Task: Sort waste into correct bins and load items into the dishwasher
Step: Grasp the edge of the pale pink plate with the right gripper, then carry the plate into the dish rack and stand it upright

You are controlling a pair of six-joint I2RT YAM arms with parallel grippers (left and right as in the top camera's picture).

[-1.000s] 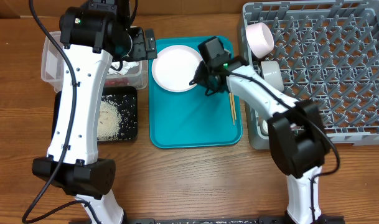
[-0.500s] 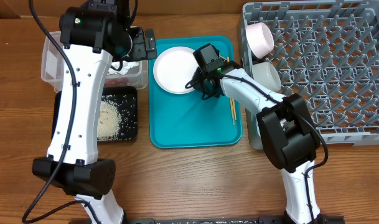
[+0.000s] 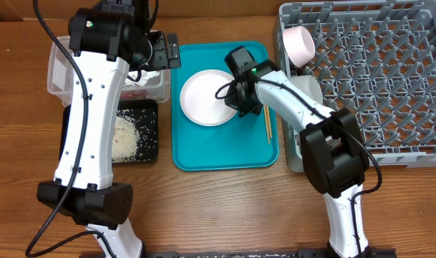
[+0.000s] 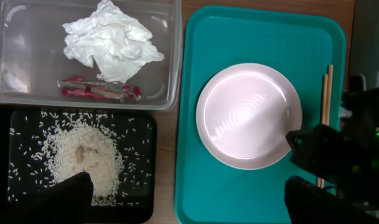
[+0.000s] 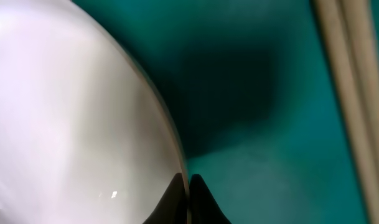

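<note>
Next, I lift the plate (image 3: 205, 98) across, lower it and release it. Empty rack wires (image 3: 333, 51) beside the far bowl stand to my right gripper's right in the overhead view.
The white plate (image 3: 205, 98) is just above the teal tray (image 3: 203, 154), and my right gripper (image 3: 238, 104) is shut on its right rim. In the right wrist view the two fingertips (image 5: 188, 186) pinch the plate (image 5: 71, 106) edge, one pad on each face. Two chopsticks (image 3: 268, 125) lie just right of it on the tray. My left gripper (image 4: 189, 194) hangs open above the bins, holding nothing. The clear tub (image 4: 15, 56) contains the crumpled napkin (image 4: 111, 40) and the red wrapper (image 4: 96, 90). Rice (image 4: 83, 158) lies in the black tray (image 4: 145, 124).
The grey dish rack (image 3: 389, 79) stands at the right, with a bowl (image 3: 298, 43) on edge in its left corner and another bowl (image 3: 312, 86) below it. The left arm's white links rise over the table's left side.
My right gripper has closed on the plate's rim. The plate has slid toward the front of the teal tray. The left arm has not moved.
</note>
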